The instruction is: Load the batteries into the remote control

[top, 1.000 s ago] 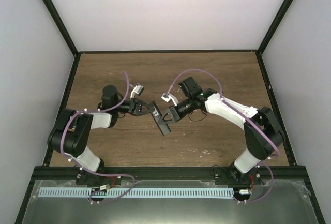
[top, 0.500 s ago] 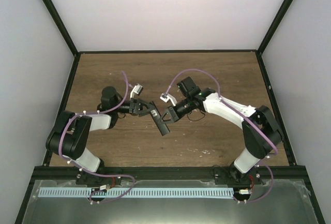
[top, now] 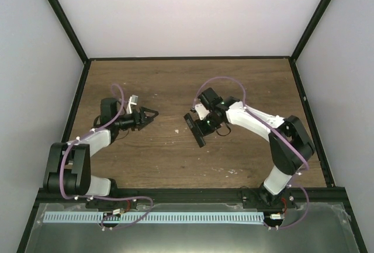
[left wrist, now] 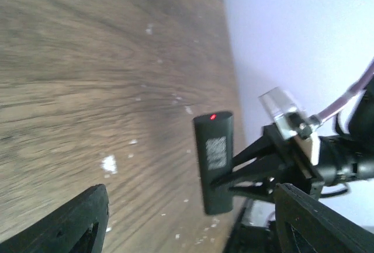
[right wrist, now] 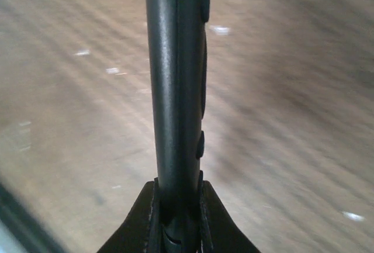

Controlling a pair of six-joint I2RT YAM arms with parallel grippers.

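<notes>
The right gripper tilts next until its fingers point down, then lowers the remote control onto the wooden table.
The remote control (top: 197,131) is a slim black bar, and my right gripper (top: 207,124) is shut on one end of it, holding it just above the wooden table (top: 175,89). In the right wrist view the remote control (right wrist: 175,78) stands edge-on between the fingers of the right gripper (right wrist: 178,203), its side buttons facing right. My left gripper (top: 153,113) is open and empty, well to the left of the remote. From the left wrist view, the remote control (left wrist: 214,160) shows a white label and a small red light beyond the left gripper (left wrist: 190,209). The batteries are out of view.
Small white specks (top: 178,129) lie on the table between the grippers. Black frame posts (top: 76,107) and white walls (top: 187,7) bound the table on the left, right and back. The arm bases stand at the near edge (top: 187,191).
My left gripper has opened, let go of the remote and drawn back to the left. The right gripper has kept the remote and shifted it slightly right.
</notes>
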